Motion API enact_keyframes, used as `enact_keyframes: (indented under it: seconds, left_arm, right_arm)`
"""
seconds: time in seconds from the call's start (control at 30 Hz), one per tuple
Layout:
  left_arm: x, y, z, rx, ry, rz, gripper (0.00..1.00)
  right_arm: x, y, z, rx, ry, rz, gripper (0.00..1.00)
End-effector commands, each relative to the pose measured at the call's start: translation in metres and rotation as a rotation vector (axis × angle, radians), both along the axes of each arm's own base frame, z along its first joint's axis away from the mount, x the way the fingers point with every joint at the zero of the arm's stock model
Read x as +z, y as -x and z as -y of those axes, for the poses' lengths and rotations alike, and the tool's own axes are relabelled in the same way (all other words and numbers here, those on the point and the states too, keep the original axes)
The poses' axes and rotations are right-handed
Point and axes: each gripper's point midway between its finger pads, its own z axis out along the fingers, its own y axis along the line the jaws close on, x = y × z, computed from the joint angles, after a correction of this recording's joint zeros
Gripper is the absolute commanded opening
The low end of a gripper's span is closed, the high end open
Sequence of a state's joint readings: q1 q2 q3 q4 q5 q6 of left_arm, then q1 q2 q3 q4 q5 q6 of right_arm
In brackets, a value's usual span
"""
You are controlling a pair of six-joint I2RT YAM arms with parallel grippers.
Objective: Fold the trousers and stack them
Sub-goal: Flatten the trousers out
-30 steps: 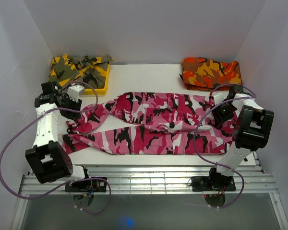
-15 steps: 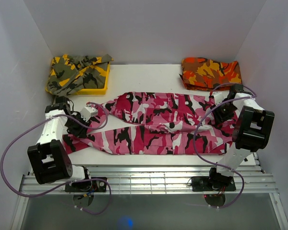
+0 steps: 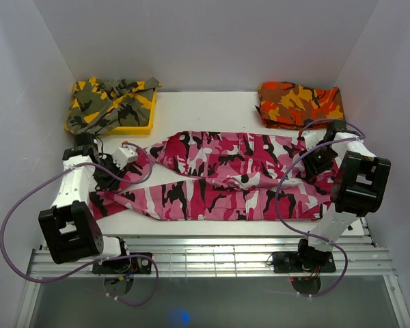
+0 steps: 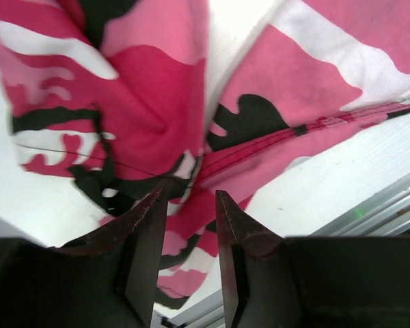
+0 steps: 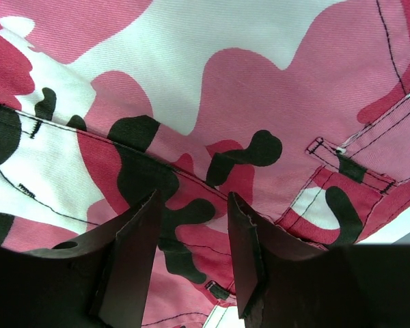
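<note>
I will lower my left gripper onto the far leg's hem corner [image 3: 113, 190] [image 4: 184, 189] and close, because that corner lies over the near leg just ahead of the open fingers.
The pink, white and black camouflage trousers [image 3: 225, 174] lie spread lengthwise across the table, leg ends at the left and waist at the right. My left gripper [image 3: 125, 162] hovers low over the leg ends. In the left wrist view it [image 4: 191, 199] is open, with the two legs' cloth [image 4: 157, 116] and a strip of bare table below it. My right gripper [image 3: 311, 161] is over the waist end. In the right wrist view it [image 5: 193, 199] is open just above the cloth [image 5: 212, 89], near a seam and a belt loop. Neither holds anything.
A yellow tray [image 3: 140, 126] at the back left holds the yellow-olive camouflage garment [image 3: 106, 101]. The orange-red camouflage garment [image 3: 301, 104] lies folded at the back right. A metal rack [image 3: 205, 256] runs along the near edge. White walls close in both sides.
My left arm has swung from beside the yellow tray down and right onto the trouser leg ends. The right arm and the trousers have not moved.
</note>
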State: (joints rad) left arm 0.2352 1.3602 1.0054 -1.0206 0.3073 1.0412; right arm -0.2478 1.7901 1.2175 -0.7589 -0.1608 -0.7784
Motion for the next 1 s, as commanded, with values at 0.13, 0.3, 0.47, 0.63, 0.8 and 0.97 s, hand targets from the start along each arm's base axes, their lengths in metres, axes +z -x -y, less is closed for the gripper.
enact_keyframes:
  seconds: [0.13, 0.3, 0.47, 0.63, 0.8, 0.97]
  left_arm:
    - [0.016, -0.021, -0.007, -0.069, -0.031, 0.029, 0.46]
    - [-0.002, -0.009, -0.005, -0.104, -0.029, -0.029, 0.46]
    - [-0.021, -0.003, -0.010, -0.109, -0.051, -0.072, 0.46]
    - [-0.035, -0.008, -0.018, -0.070, -0.091, -0.076, 0.35]
    - [-0.012, -0.022, -0.022, -0.025, -0.100, -0.007, 0.03]
    - [0.045, -0.029, -0.010, 0.012, -0.062, 0.157, 0.00]
  right_arm:
    - [0.019, -0.010, -0.001, 0.009, -0.014, 0.050, 0.49]
    - [0.017, -0.008, 0.000, 0.011, -0.007, 0.043, 0.50]
    - [0.013, -0.005, 0.000, 0.015, -0.007, 0.032, 0.51]
    - [0.004, -0.001, 0.003, 0.013, 0.007, 0.014, 0.51]
    - [-0.003, 0.002, 0.007, 0.012, 0.027, 0.008, 0.50]
    - [0.004, 0.000, 0.010, 0.002, 0.032, 0.032, 0.50]
